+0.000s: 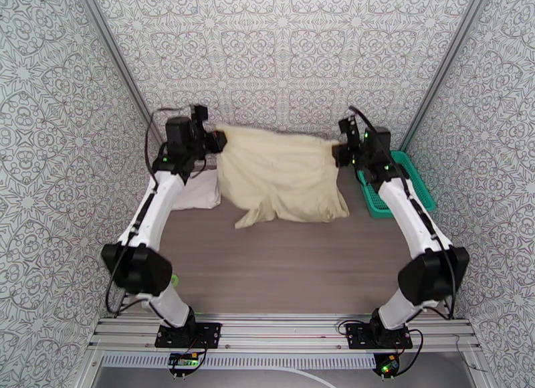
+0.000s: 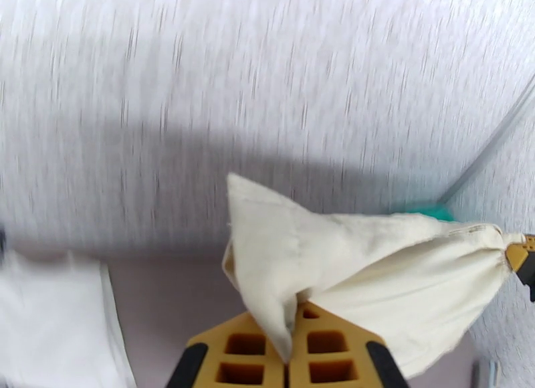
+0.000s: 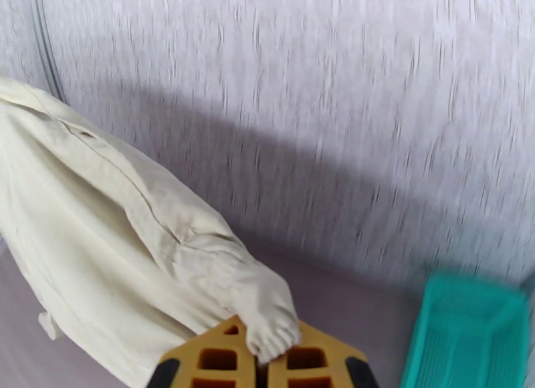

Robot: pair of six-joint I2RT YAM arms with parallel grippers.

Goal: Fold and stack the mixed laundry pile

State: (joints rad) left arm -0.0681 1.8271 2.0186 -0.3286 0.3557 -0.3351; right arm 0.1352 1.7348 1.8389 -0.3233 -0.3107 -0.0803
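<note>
My left gripper moves down and back next and releases the shorts' corner, since bare tabletop with room for the shorts lies there.
The beige shorts (image 1: 281, 175) hang stretched between both grippers at the back of the table, the lower part hanging in the air above the tabletop. My left gripper (image 1: 217, 140) is shut on the shorts' left corner; in the left wrist view cloth (image 2: 321, 269) is pinched between the yellow fingers (image 2: 247, 352). My right gripper (image 1: 340, 152) is shut on the right corner, with bunched fabric (image 3: 267, 316) between its fingers (image 3: 214, 359). The white T-shirt (image 1: 197, 192) lies folded on the table at the left, under the left arm, and appears as a white patch (image 2: 53, 322) in the left wrist view.
A green mesh basket (image 1: 394, 182) sits at the right back of the table, partly under the right arm, also seen as a teal tray (image 3: 468, 336). Patterned walls close in on three sides. The brown tabletop (image 1: 287, 262) in front of the shorts is bare.
</note>
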